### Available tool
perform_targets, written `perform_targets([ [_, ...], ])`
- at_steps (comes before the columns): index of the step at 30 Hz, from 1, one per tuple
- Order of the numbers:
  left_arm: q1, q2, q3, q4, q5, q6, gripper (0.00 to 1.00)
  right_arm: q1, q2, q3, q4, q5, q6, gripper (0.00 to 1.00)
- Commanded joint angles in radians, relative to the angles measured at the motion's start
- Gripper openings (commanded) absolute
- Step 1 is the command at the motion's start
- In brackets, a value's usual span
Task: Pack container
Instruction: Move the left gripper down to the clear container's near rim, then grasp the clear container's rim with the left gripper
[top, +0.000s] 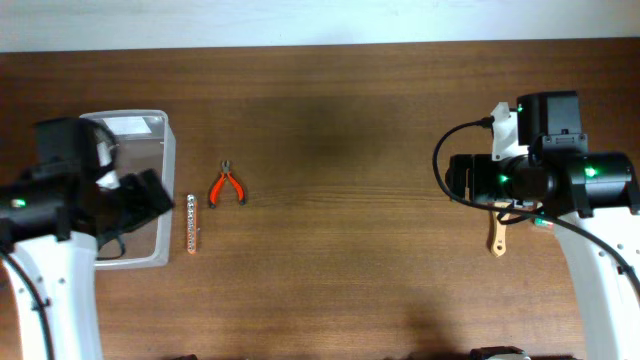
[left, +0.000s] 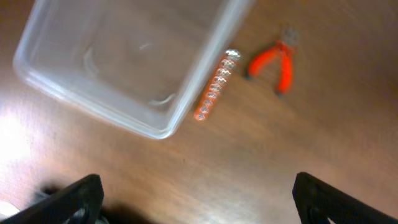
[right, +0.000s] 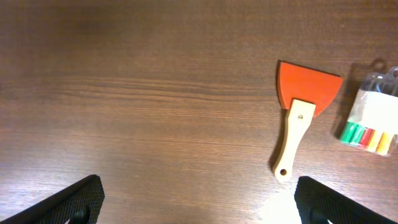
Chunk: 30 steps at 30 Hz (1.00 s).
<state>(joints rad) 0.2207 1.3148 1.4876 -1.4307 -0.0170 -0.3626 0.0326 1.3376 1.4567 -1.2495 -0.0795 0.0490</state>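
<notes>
The tub's short rim nearest the robot is clear, so the robot's left gripper will next turn and go down to straddle it.
The container (top: 166, 170) is a clear, empty rectangular tub at the table's left, partly hidden under my left arm. It also shows in the left wrist view (left: 158, 127). My left gripper (top: 140, 200) is over the tub's near side, open and empty, with bare table between its fingers (left: 199, 202). Beside the tub lie a strip of small bits (top: 191, 223) (left: 214, 93) and orange-handled pliers (top: 228, 186) (left: 273, 62). My right gripper (top: 462, 180) (right: 199, 199) is open and empty above bare table at the right.
An orange scraper with a wooden handle (right: 298, 118) (top: 496, 238) lies by the right arm. A clear pack of coloured markers (right: 373, 121) lies to its right. The table's far edge meets a white wall.
</notes>
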Motion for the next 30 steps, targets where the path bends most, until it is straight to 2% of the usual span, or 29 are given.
perform_targets([
  [1, 0.121, 0.039, 0.019, -0.014, -0.006, -0.337, 0.99, 0.006, 0.011, 0.027, -0.001, 0.031, -0.011, 0.99],
  [4, 0.202, 0.071, 0.019, -0.006, 0.075, -0.412, 0.99, 0.006, 0.011, 0.026, 0.0, 0.031, -0.011, 0.99],
  [6, 0.233, 0.092, 0.019, 0.002, 0.106, -0.411, 0.99, 0.006, 0.011, 0.026, -0.001, 0.031, -0.011, 0.99],
  [10, 0.265, 0.141, -0.001, -0.001, 0.048, -0.425, 0.99, 0.006, 0.011, 0.026, -0.003, 0.031, -0.011, 0.98],
  [16, 0.303, 0.225, -0.082, 0.008, -0.002, -0.558, 0.99, 0.006, 0.011, 0.026, -0.009, 0.031, -0.011, 0.99],
  [26, 0.306, 0.365, -0.24, 0.162, -0.018, -0.565, 0.99, 0.006, 0.011, 0.026, -0.011, 0.032, -0.011, 0.99],
  [30, 0.306, 0.414, -0.282, 0.218, -0.086, -0.565, 0.99, 0.006, 0.011, 0.026, -0.012, 0.032, -0.011, 0.99],
])
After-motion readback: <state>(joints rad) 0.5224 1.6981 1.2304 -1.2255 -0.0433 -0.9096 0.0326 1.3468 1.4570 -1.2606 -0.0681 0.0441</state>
